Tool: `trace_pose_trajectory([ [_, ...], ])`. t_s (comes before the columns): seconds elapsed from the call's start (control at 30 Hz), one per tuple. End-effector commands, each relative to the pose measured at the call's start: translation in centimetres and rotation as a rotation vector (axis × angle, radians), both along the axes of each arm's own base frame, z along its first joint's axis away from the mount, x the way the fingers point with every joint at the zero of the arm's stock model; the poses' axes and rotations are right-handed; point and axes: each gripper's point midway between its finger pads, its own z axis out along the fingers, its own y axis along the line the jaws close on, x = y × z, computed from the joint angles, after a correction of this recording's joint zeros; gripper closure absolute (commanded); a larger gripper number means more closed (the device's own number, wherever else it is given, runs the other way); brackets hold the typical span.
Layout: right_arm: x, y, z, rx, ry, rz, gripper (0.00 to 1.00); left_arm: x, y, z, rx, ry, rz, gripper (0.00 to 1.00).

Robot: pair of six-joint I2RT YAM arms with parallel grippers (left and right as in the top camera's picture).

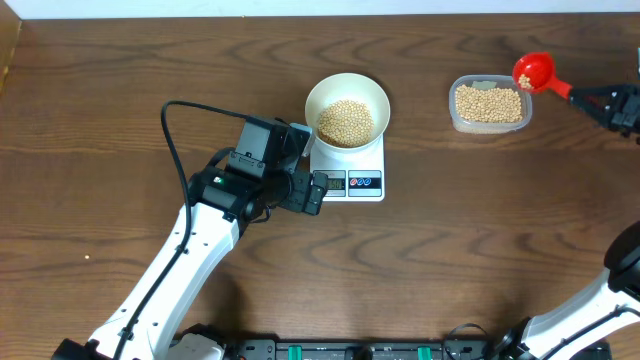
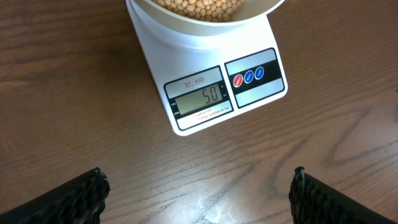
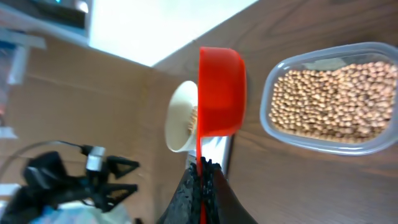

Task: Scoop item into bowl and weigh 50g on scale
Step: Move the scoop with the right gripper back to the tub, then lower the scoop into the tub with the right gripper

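The scale shows the target weight, so I should move my right gripper to the left in the overhead view and down onto the tub's beans to let go of the scoop (image 1: 534, 71).
The white bowl (image 1: 346, 106) holds a heap of tan beans (image 1: 345, 121) and sits on the white scale (image 1: 360, 181). In the left wrist view the scale's display (image 2: 200, 98) reads 50, and the bowl's rim (image 2: 186, 22) shows at the top. My left gripper (image 1: 317, 192) is open and empty just left of the scale's front; its fingers (image 2: 198, 196) straddle bare wood. My right gripper (image 1: 590, 102) is shut on the handle of a red scoop (image 1: 534, 71), holding it over the far right corner of a clear tub of beans (image 1: 489, 104). The scoop (image 3: 221, 93) holds a few beans.
The clear plastic tub (image 3: 329, 99) stands at the back right, about a hand's width right of the scale. A black cable (image 1: 172, 140) loops up from the left arm over the table's left part.
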Motion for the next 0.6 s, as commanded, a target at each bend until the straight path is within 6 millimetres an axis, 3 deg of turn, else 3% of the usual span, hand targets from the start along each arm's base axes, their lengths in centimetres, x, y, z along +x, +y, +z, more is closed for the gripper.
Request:
trace_pose_trajectory([
  [0.0,0.3,1.3,0.2,-0.129,-0.062,0.07,0.98,0.0,0.1,-0.4,0.017,0.004,-0.005,0.05],
  [0.23,2.5,2.1,-4.3,-0.379,0.139,0.042,0.98,0.0,0.1,-0.4,0.017,0.004,-0.005,0.05],
  [0.57,5.4,2.7,-7.7,-0.775,0.301,-0.1,0.99,0.0,0.1,-0.4,0.017,0.004,-0.005,0.05],
])
